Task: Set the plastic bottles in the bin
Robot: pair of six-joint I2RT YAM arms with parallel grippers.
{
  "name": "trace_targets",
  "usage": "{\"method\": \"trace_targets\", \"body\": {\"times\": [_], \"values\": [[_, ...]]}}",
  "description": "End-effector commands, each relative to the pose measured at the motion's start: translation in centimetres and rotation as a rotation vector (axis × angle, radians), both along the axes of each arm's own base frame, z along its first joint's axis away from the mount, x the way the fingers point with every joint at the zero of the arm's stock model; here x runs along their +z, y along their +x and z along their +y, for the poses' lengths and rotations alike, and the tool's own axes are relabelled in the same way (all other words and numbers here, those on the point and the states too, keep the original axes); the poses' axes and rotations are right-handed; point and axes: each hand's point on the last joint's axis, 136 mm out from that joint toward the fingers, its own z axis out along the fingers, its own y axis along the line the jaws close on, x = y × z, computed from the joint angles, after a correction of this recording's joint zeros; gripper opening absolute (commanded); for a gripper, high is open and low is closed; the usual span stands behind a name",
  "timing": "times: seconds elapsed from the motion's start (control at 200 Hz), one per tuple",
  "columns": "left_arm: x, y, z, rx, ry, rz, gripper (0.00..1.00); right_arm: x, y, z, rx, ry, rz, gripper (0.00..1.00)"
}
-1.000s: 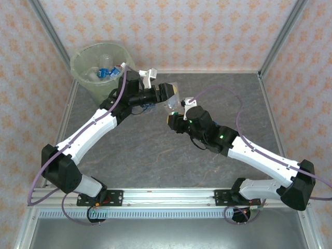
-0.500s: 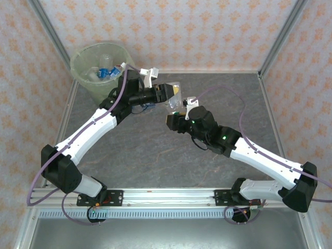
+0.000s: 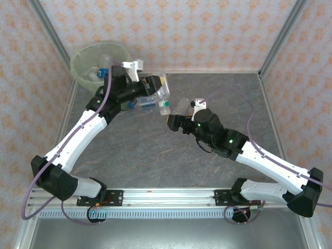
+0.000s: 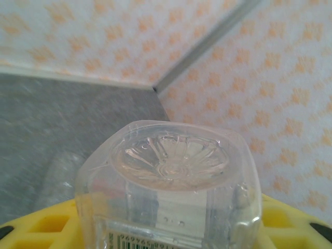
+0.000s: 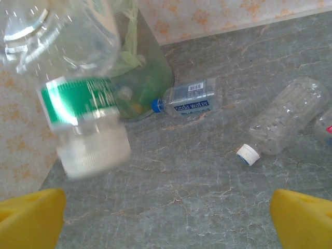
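Observation:
My left gripper swings outward over to the bin's opening (image 3: 97, 60) next and lets go of the clear plastic bottle (image 3: 164, 98) there. The bottle still hangs beside the bin.
A clear plastic bottle (image 3: 164, 98) with a green label and white cap hangs cap-down in the air, right of the bin (image 3: 83, 54). My left gripper (image 3: 157, 89) is shut on its upper end. In the left wrist view the bottle's ribbed base (image 4: 174, 155) sits between the yellow fingers (image 4: 295, 223). Seen from the right wrist, the same bottle (image 5: 78, 101) hangs blurred at upper left. My right gripper (image 3: 175, 118) is just right of and below it, open, and its yellow fingertips (image 5: 31, 218) stand wide apart over bare table. Several bottles (image 3: 102, 72) lie inside the bin.
A blue-capped bottle (image 5: 189, 98) lies on the table beside the bin (image 5: 148, 78); the top view shows it under the left arm (image 3: 143, 102). A clear white-capped bottle (image 5: 285, 122) lies to the right, with another (image 5: 325, 124) at the frame's edge. Cage posts stand at the back corners.
The right gripper has opened and let go of the bottle. The left gripper closed on it and carried it left and back, toward the bin.

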Motion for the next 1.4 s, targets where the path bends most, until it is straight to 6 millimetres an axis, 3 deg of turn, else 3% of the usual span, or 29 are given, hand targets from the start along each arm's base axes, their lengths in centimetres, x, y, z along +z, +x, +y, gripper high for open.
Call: {"method": "trace_targets", "body": {"times": [0.0, 0.41, 0.721, 0.931, 1.141, 1.391], "values": [[3.8, 0.5, 4.0, 0.147, -0.014, -0.094, 0.41, 0.3, -0.1, -1.4, -0.064, 0.021, -0.001, 0.99], [8.7, 2.3, 16.2, 0.546, 0.126, -0.129, 0.4, 1.9, 0.4, -1.9, -0.095, 0.051, -0.065, 1.0], [9.6, 3.4, 23.5, 0.862, -0.102, -0.085, 0.41, 2.9, 0.4, -1.9, -0.087, 0.054, -0.096, 1.0], [9.0, 5.6, 26.5, 0.92, -0.298, -0.045, 0.43, 3.1, 0.1, -2.4, -0.092, 0.07, -0.104, 1.0], [5.8, 8.7, 29.2, 0.977, -0.459, 0.042, 0.42, 2.7, -0.2, -3.2, -0.109, 0.079, -0.108, 1.0], [3.0, 12.3, 30.5, 0.997, -0.557, 0.105, 0.46, 2.1, -0.5, -4.4, -0.149, 0.092, -0.11, 1.0]]}}
